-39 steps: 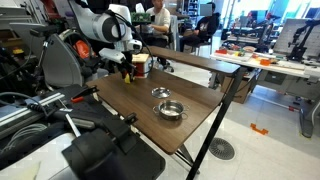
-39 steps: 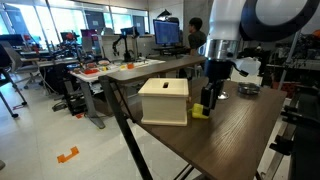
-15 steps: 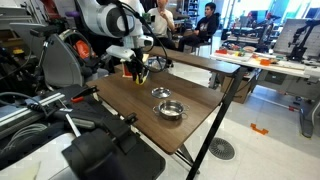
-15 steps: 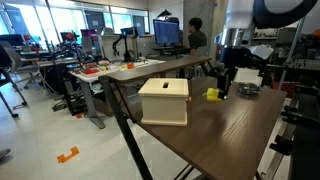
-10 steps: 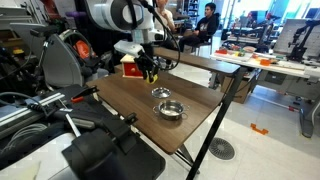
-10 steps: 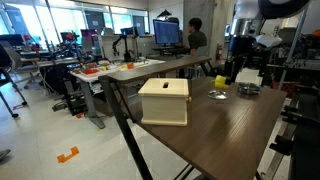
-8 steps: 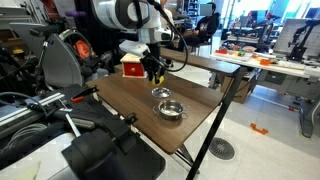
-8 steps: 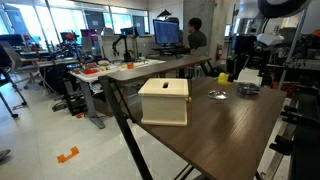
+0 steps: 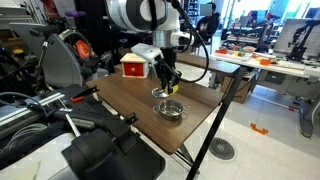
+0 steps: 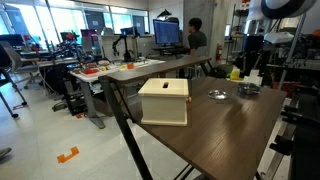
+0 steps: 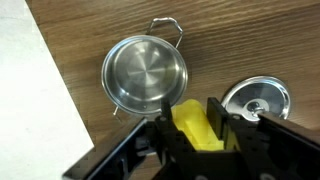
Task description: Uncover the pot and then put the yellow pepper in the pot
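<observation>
Next, the robot's gripper should go left in the wrist view, lower over the opening of the uncovered pot [image 11: 144, 74] and release the pepper [image 11: 197, 132], because the pot lies below that way.
My gripper [image 11: 188, 110] is shut on the yellow pepper [image 11: 197, 132] and holds it in the air above the wooden table. In the wrist view the uncovered steel pot [image 11: 145, 73] lies empty just ahead of the fingers, and the flat steel lid [image 11: 257, 100] lies on the table to its right. In an exterior view the gripper [image 9: 168, 84] hangs over the lid [image 9: 162, 93], close to the pot [image 9: 172, 110]. In an exterior view the pepper [image 10: 237, 73] shows beside the gripper [image 10: 249, 74], above the pot [image 10: 249, 90] and near the lid [image 10: 217, 95].
A red-and-white box [image 9: 132, 67] stands at the back of the table [image 9: 120, 95]; it shows pale in an exterior view [image 10: 164, 101]. The table edge drops off near the pot. Desks, people and equipment stand beyond.
My gripper has carried the yellow pepper from beside the box across the table to above the lid and pot. Pot, lid and box have not moved.
</observation>
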Motion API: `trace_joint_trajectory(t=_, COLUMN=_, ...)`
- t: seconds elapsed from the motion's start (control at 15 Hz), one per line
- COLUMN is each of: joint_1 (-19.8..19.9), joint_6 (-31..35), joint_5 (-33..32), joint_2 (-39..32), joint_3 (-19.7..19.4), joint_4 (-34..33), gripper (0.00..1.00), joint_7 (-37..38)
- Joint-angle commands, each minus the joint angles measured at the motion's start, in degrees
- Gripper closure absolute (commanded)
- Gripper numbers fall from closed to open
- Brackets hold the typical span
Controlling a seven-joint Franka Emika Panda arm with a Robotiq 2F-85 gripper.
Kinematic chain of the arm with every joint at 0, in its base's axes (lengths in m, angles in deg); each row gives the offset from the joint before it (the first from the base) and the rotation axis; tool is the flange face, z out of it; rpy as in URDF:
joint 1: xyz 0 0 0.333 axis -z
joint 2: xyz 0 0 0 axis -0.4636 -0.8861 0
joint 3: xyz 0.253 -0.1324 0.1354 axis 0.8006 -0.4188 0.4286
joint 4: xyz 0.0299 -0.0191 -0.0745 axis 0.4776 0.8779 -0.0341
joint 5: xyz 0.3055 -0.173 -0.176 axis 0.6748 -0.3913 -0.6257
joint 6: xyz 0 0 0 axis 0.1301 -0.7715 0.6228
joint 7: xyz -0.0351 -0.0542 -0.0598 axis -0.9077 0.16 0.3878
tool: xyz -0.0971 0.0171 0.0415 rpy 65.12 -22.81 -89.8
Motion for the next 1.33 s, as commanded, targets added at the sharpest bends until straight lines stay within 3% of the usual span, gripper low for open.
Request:
trace_joint_trajectory(t=0.0, joint_1=1.26, joint_6=-2.44, joint_5=0.6, joint_2=0.57, joint_3=-0.54, joint_4=0.39, gripper=0.84, joint_7=-0.73)
trace_joint_trajectory(t=1.07, joint_1=2.25, joint_6=-5.35, joint_5=-0.28, joint_2=-2.64, joint_3=-3.27, joint_4=0.74, gripper=0.84, joint_7=-0.18)
trace_joint_trajectory(t=1.2, joint_1=1.88, joint_6=-5.35, joint_5=-0.69, joint_2=-3.42, joint_3=-3.71, joint_4=0.58, gripper=0.32, joint_7=0.1)
trace_joint_trajectory(t=1.27, joint_1=1.87, joint_6=-5.36, joint_5=-0.6, joint_2=-3.67, joint_3=-3.69, joint_4=0.48, gripper=0.32, joint_7=0.15)
